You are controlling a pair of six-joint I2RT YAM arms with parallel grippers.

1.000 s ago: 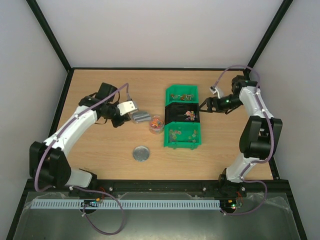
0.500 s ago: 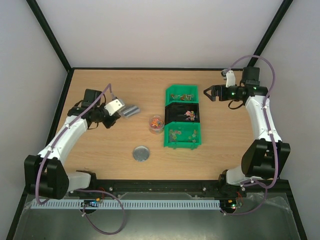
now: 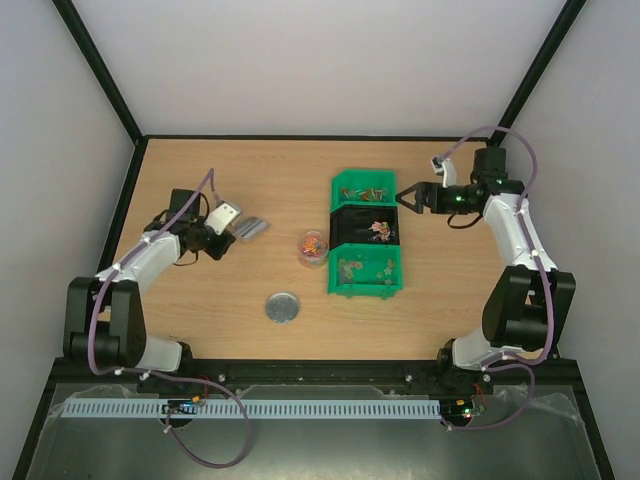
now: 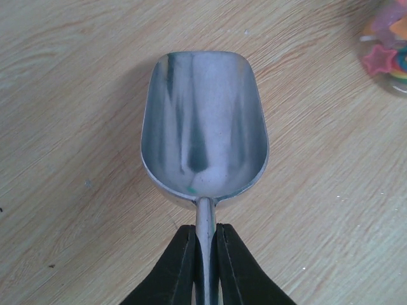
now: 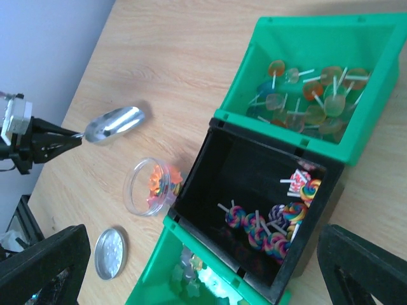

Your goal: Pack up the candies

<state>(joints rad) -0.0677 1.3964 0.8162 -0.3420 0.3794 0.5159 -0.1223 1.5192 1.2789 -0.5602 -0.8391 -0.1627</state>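
I should next lower my left gripper toward the bare tabletop beneath the scoop (image 3: pixel 250 231) (image 4: pixel 203 127) and let go of the handle there, because the empty bowl is still above the wood.
The candies (image 3: pixel 312 243) show as small coloured sweets inside a clear round jar (image 5: pixel 149 186) standing left of the bins. More candies (image 5: pixel 267 223), lollipops, lie in the black bin (image 3: pixel 350 226). My left gripper (image 3: pixel 230 228) is shut on the handle of the metal scoop (image 4: pixel 203 127), whose bowl is empty and held just above the table, left of the jar. My right gripper (image 3: pixel 408 199) hangs open over the right side of the bins, holding nothing; its fingers (image 5: pixel 41 260) frame the black bin.
Three bins stand in a column: a green bin (image 3: pixel 345 187) at the back, the black one in the middle, a green bin (image 3: pixel 335 282) at the front, each with sweets inside. A round silver lid (image 3: pixel 282 307) lies on the table in front of the jar.
My left gripper drew the scoop back leftward, away from the jar. My right gripper swung away from the bins to the back right, then came partly back.
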